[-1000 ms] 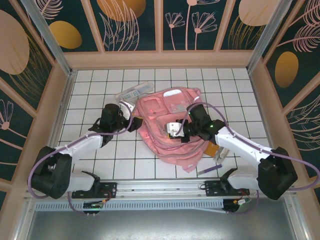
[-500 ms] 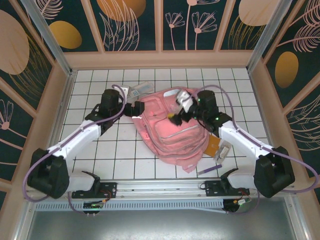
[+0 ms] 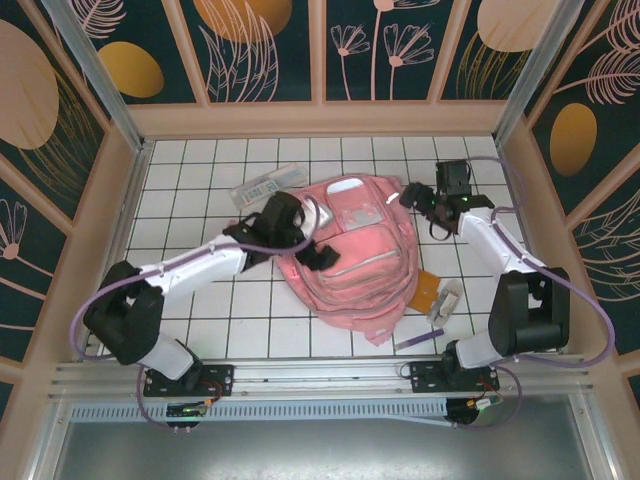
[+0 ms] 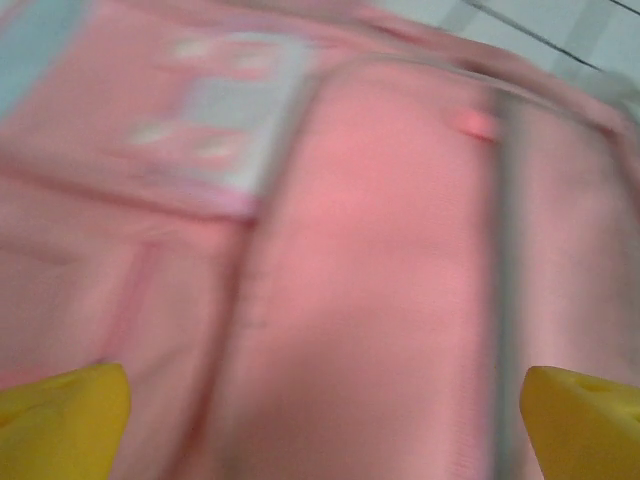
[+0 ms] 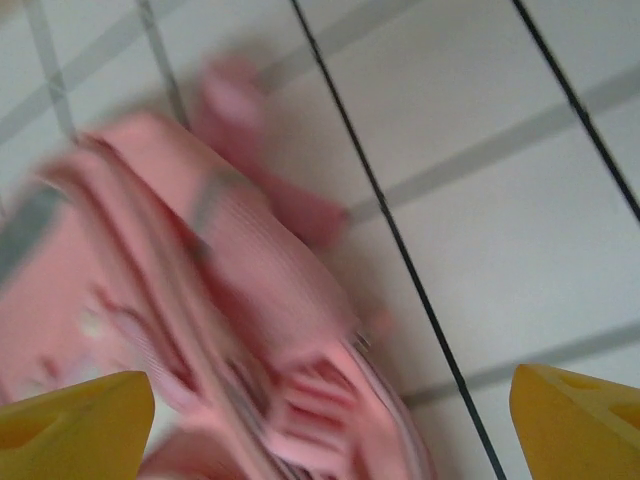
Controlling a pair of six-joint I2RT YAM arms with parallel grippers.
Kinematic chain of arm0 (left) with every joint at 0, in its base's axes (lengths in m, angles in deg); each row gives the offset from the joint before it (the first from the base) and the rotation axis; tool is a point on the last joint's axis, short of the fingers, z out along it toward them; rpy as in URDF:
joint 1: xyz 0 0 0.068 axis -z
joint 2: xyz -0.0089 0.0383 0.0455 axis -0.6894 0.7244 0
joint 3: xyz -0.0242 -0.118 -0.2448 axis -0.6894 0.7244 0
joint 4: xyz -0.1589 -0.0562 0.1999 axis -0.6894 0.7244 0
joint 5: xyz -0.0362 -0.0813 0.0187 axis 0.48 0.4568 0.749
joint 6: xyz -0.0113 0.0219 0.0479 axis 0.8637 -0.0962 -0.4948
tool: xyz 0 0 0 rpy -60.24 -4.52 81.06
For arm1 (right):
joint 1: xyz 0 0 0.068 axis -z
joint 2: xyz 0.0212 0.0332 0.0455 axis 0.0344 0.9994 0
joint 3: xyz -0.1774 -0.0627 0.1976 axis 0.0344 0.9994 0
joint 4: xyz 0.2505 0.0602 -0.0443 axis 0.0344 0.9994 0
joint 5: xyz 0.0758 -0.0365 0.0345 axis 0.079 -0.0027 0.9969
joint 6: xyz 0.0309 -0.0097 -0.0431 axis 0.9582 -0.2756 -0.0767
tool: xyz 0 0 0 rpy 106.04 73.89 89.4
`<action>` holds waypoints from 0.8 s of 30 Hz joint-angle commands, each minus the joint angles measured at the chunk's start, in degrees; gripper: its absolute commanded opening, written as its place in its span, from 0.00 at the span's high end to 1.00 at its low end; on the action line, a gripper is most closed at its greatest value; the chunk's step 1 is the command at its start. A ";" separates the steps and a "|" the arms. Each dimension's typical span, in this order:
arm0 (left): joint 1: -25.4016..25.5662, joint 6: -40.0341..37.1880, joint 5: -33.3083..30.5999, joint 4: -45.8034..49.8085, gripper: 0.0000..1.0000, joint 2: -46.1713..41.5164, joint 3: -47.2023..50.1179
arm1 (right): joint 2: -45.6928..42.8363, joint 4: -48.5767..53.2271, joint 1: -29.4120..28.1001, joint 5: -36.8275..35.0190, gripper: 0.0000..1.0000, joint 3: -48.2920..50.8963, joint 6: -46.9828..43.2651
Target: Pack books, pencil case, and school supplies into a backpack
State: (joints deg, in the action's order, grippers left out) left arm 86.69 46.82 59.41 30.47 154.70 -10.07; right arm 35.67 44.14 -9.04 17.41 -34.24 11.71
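The flat pink panel of the backpack is still under my left gripper's open fingers. My left gripper will next move back toward the base and go down onto the backpack's zipper edge (image 3: pixel 347 290) (image 4: pixel 620 155).
The pink backpack (image 3: pixel 350 262) lies flat in the middle of the table. My left gripper (image 3: pixel 312 238) hovers open over its left side; the left wrist view gives blurred pink fabric (image 4: pixel 380 230) between the wide-apart yellow fingertips (image 4: pixel 60 415). At the backpack's far right corner my right gripper (image 3: pixel 420 207) is open, with a pink strap (image 5: pixel 270 300) beneath it. The pencil case (image 3: pixel 265 184) lies far left of the backpack. An orange booklet (image 3: pixel 427 290), a whitish-grey item (image 3: pixel 446 303) and a purple pen (image 3: pixel 418 340) lie at the backpack's near right.
White gridded table (image 3: pixel 200 310) enclosed by low wooden walls (image 3: pixel 320 120). A metal rail (image 3: pixel 320 375) with both arm bases runs along the near edge. Open tiles lie near left and far right of the backpack.
Both grippers have opened. The right arm swung from the backpack's middle to its far right corner. The left gripper moved right onto the backpack's left side. The backpack now lies flatter.
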 commanded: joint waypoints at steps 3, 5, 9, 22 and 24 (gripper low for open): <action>5.07 -19.34 5.01 -2.12 0.01 -0.73 3.23 | 0.76 8.15 3.84 3.63 0.08 2.90 4.20; 7.18 -21.47 1.68 -1.83 0.01 0.75 3.07 | 1.19 7.75 4.14 3.73 0.08 2.92 4.46; 8.93 -20.77 -6.82 -2.16 0.05 4.68 0.88 | 2.23 6.95 4.15 4.68 0.08 2.47 5.24; 7.07 -12.63 -9.85 -4.98 1.00 1.87 -0.24 | 2.38 3.62 4.22 5.79 0.10 -0.94 -0.67; 3.17 -7.80 -5.39 -6.09 1.00 -3.11 2.71 | 1.57 3.04 4.11 6.54 0.12 -1.05 -2.40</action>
State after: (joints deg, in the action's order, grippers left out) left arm 93.25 33.18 49.09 27.58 158.54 -9.65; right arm 37.98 48.69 -4.96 22.48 -33.60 12.58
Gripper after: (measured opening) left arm 0.051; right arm 0.884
